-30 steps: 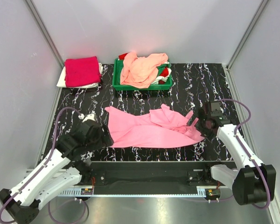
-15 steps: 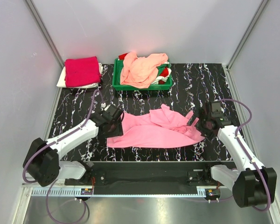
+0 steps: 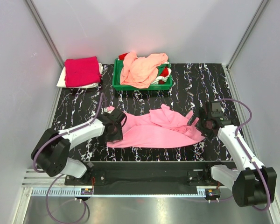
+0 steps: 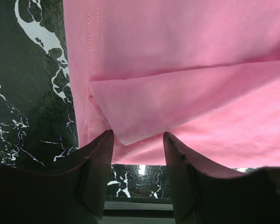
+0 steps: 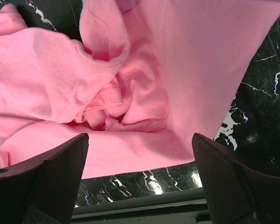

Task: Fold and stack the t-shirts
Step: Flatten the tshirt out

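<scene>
I will move my right gripper toward the right in its wrist view and down onto the pink t-shirt's outer corner [image 3: 203, 136] [image 5: 276, 8], because that corner is clear of the bunched folds.
A pink t-shirt [image 3: 154, 130] lies crumpled across the front of the black marbled table. My left gripper [image 3: 115, 128] is at its left edge. In the left wrist view its fingers [image 4: 95, 158] stand partly apart, with a folded-over corner of the pink t-shirt [image 4: 130, 126] just beyond the tips and nothing pinched. My right gripper [image 3: 199, 125] hangs wide open over the shirt's bunched right end [image 5: 107, 93], holding nothing. A crimson t-shirt [image 3: 82, 71] lies folded on a white one [image 3: 61, 80] at the back left. A peach t-shirt [image 3: 141, 69] is heaped in the tray.
The green tray [image 3: 115, 79] stands at the back centre, with red and white cloth [image 3: 164, 72] under the peach shirt. Grey walls close in the table on three sides. The table's front edge [image 5: 144, 205] runs well in front of the right gripper.
My left arm has come down and a little across onto the pink shirt's left edge, and its jaws have narrowed. The shirt's left edge is slightly bunched. The right arm has stayed put.
</scene>
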`<state>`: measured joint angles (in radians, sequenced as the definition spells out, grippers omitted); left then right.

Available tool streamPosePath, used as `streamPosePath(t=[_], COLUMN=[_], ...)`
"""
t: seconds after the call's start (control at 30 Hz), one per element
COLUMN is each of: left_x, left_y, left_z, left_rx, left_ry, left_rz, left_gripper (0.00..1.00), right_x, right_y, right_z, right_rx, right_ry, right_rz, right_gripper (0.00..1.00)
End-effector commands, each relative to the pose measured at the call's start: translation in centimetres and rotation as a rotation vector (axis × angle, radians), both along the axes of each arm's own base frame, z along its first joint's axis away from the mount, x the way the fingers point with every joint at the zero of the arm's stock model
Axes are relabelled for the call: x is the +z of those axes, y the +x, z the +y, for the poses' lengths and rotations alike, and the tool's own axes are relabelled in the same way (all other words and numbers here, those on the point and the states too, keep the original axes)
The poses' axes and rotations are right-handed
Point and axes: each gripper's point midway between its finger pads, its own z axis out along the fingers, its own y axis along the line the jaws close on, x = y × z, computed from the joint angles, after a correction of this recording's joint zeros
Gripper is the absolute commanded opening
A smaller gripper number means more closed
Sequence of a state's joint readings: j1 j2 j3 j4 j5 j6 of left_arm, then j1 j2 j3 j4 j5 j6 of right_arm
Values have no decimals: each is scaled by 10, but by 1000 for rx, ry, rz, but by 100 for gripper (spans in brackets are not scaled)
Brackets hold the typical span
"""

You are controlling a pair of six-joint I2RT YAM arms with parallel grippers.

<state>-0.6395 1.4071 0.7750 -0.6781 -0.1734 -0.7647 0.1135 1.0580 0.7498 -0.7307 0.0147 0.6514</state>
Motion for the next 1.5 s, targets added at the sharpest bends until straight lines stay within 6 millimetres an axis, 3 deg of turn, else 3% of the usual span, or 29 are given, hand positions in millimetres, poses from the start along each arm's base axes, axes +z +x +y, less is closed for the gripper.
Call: streamPosePath(t=[0.0, 0.1, 0.23, 0.3, 0.4, 0.43, 0.5, 0.6, 0.73, 0.83, 0.97, 1.07, 1.17, 1.47], left_x=[-6, -11, -7, 2, 53, 73, 103, 126, 119, 106, 112, 117, 113, 109], left_y=[9, 9, 16, 15, 21, 29, 24, 23, 13, 4, 6, 11, 14, 15], left_z=[0, -1, -5, -5, -1, 6, 25, 57, 75, 76, 80, 93, 92, 90], left_rx=[9, 4, -3, -11, -3, 25, 49, 104, 128, 128, 137, 166, 163, 163], left_ry=[13, 9, -6, -4, -45, -57, -69, -78, -87, -97, -83, -56, -93, -119], left_rz=[-33, -33, -65, -61, -153, -199, -254, -300, -268, -245, -260, -274, -263, -261], left_gripper=[49, 36, 0, 0, 0, 0, 0, 0, 0, 0, 0, 0, 0, 0], right_x=[14, 14, 13, 12, 11, 12, 9, 2, -7, -16, -24, -47, -65, -82], right_y=[10, 10, 11, 12, 13, 15, 17, 19, 16, 10, 9, 3, -6, -13], right_z=[-5, -6, -10, -13, -21, -21, -26, -26, -31, -32, -46, -39, -34, -37], right_rx=[-7, -9, -20, -29, -56, -60, -79, -75, -110, -142, -243, -261, -279, -355], right_ry=[-16, -20, -31, -38, -36, -25, -16, -13, -32, -30, -42, 11, 40, 46], right_rz=[-40, -38, -37, -34, -32, -39, -24, -4, 23, 43, 64, 133, 181, 196], right_gripper=[100, 100, 100, 100, 100, 100, 100, 100, 99, 99, 98, 97, 94, 81])
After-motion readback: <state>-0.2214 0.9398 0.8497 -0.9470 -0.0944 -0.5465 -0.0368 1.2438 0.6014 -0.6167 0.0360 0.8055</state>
